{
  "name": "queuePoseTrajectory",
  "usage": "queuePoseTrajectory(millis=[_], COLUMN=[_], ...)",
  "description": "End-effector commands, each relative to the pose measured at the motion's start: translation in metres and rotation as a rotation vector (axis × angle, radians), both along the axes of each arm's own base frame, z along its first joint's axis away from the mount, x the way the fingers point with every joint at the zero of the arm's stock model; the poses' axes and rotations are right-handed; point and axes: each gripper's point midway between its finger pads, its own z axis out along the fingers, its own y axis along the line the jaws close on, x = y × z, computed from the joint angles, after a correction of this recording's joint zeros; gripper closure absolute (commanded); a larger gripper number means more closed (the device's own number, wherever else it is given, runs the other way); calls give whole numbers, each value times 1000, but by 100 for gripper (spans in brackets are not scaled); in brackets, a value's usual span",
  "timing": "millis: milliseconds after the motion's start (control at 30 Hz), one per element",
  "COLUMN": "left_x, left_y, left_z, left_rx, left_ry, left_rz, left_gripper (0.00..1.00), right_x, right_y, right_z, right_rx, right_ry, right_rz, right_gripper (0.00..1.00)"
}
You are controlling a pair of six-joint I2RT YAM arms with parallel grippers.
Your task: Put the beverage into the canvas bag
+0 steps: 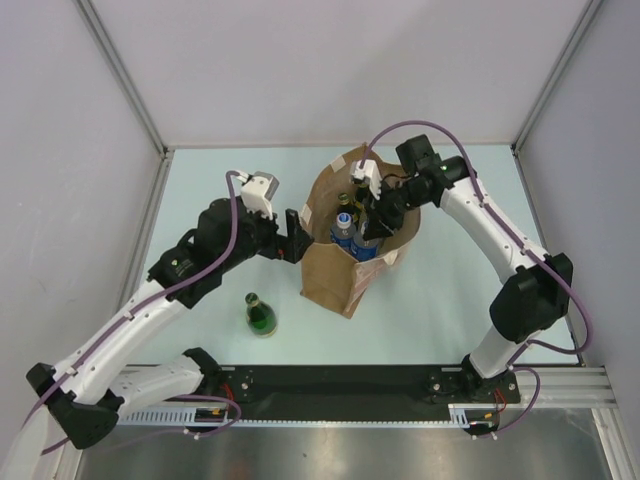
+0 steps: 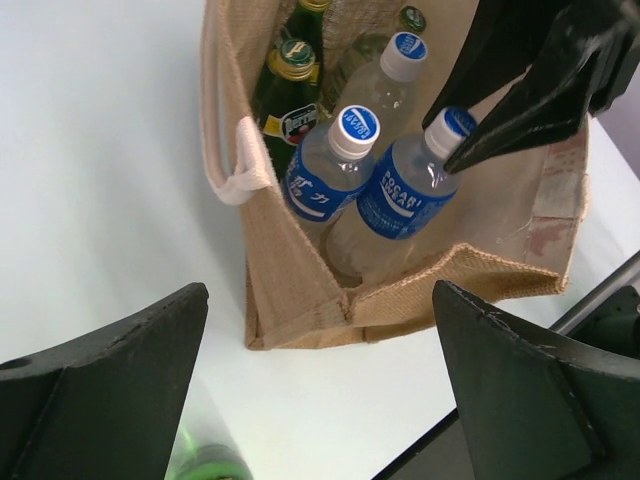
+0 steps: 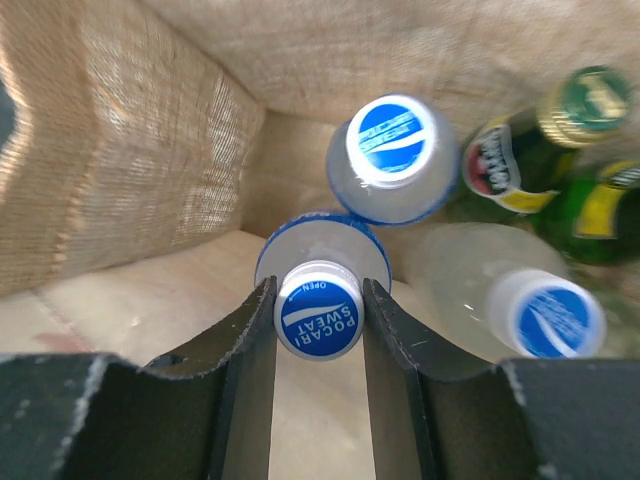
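My open left gripper moves back and down from beside the bag (image 1: 330, 275) onto the green glass bottle's capped neck (image 1: 253, 301) next, since it is the only beverage still outside.
The tan canvas bag (image 1: 330, 275) stands mid-table with its mouth open; it also shows in the left wrist view (image 2: 290, 290) and the right wrist view (image 3: 150, 130). My right gripper (image 1: 372, 222) reaches down into the bag and is shut (image 3: 320, 290) on the blue cap of a clear Pocari Sweat bottle (image 3: 320, 250), which stands upright inside. That bottle (image 2: 405, 195) also shows in the left wrist view, under the right fingers (image 2: 500, 110). My left gripper (image 1: 297, 235) is open and empty (image 2: 320, 295) just left of the bag, apart from it.
Inside the bag are two more blue-capped clear bottles (image 3: 392, 160) (image 3: 520, 300) and green glass bottles (image 3: 560, 150). A green glass bottle (image 1: 262, 318) stands on the table in front of the left arm, near the black front rail (image 1: 340, 385).
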Motion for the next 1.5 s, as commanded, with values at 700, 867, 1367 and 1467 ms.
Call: queuePoseTrajectory(millis=[700, 867, 1367, 1467], left_x=[-67, -75, -105, -102], left_y=[51, 54, 65, 74], left_z=[-4, -20, -73, -76], left_rx=[-12, 42, 140, 172], left_ry=[300, 403, 641, 632], left_rz=[132, 157, 207, 255], left_gripper=[9, 14, 22, 21], right_x=[-65, -104, -135, -134], right_y=[29, 43, 63, 64], right_z=[106, 89, 65, 61], right_rx=[215, 206, 159, 152], right_ry=[-131, -106, -84, -77], right_rz=[219, 334, 426, 420], right_gripper=[29, 29, 29, 29])
